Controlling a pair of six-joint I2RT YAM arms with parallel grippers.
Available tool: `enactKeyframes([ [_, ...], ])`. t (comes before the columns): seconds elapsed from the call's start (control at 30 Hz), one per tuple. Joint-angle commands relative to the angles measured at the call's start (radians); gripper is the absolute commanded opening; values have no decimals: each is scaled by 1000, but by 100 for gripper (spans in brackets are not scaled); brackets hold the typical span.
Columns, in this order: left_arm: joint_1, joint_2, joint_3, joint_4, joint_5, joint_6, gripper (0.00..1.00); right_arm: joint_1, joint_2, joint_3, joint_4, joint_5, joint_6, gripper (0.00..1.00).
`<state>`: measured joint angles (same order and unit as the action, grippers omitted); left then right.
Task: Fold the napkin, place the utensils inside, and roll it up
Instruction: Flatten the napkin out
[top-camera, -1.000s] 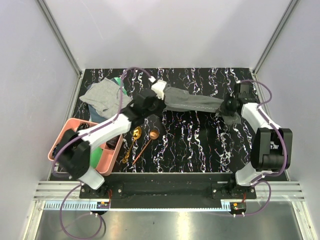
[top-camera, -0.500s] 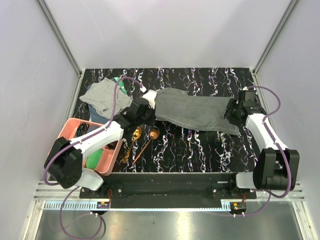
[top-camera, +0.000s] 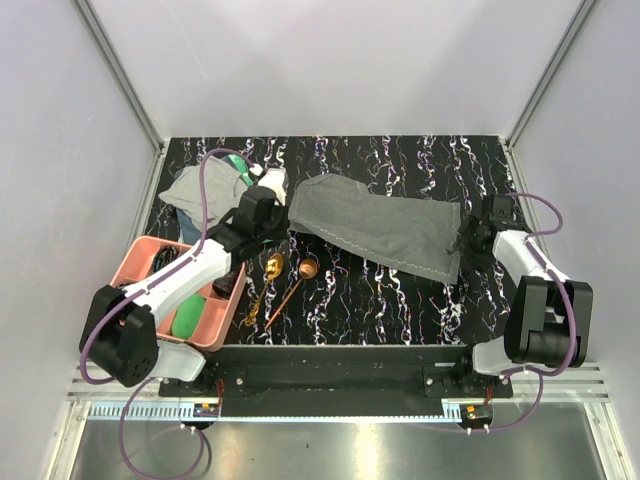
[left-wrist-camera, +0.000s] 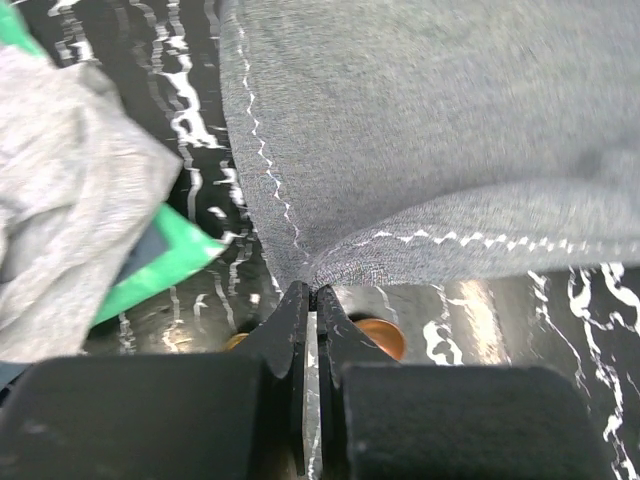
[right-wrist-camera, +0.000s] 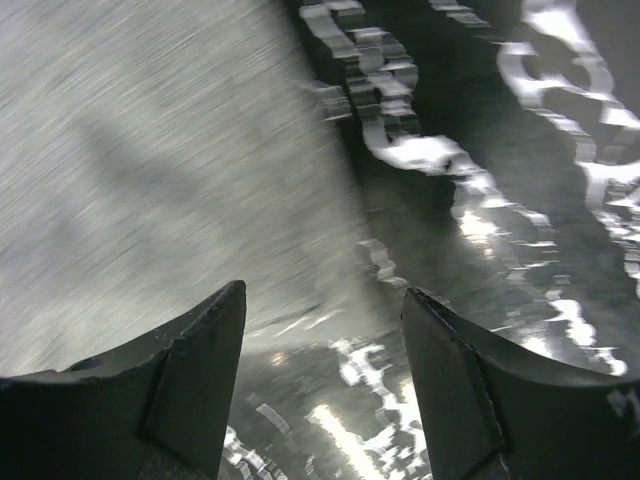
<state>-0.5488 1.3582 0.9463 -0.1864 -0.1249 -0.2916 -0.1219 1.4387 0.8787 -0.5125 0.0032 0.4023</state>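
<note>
The open fingers of my right gripper come back down to the napkin's loose near corner (top-camera: 453, 279) (right-wrist-camera: 379, 322) next, since my left gripper holds the napkin's other corner.
The dark grey napkin (top-camera: 380, 225) lies spread across the middle of the marbled table, its stitched hem facing the arms. My left gripper (top-camera: 287, 207) is shut on the napkin's near left corner (left-wrist-camera: 312, 275), which bunches up at the pinched tips (left-wrist-camera: 312, 292). My right gripper (top-camera: 466, 243) stands open just off the napkin's right edge with nothing between its fingers (right-wrist-camera: 320, 295); the napkin (right-wrist-camera: 150, 160) fills the left of that view. The gold spoon (top-camera: 271, 267) and the copper spoon (top-camera: 307, 268) lie side by side in front of the napkin's left end. The copper spoon's bowl (left-wrist-camera: 376, 336) shows under my left fingers.
A pink basket (top-camera: 128, 262) holding a green item (top-camera: 190, 320) stands at the left front. A lighter grey cloth (top-camera: 205, 195) lies over a green item (top-camera: 235, 165) at the back left, close to my left gripper. The enclosure walls border the table.
The right gripper has opened and let go of the napkin's right end, then drawn back. The left gripper pulled its corner leftward, and the napkin now lies wider and flatter on the table.
</note>
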Motion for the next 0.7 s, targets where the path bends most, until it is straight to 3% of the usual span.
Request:
enactKeyframes([
  [0.0,41,-28,13,27,-15,-29,0,-35,-3,-43,57,61,20,71],
  [0.3,89,-25,5,64,50,-41,0,-35,23,-93,17,-40,76,53],
  [0.67,95,-13,3,79,77,-49,0,-32,-21,-147,-4,-117,109,47],
])
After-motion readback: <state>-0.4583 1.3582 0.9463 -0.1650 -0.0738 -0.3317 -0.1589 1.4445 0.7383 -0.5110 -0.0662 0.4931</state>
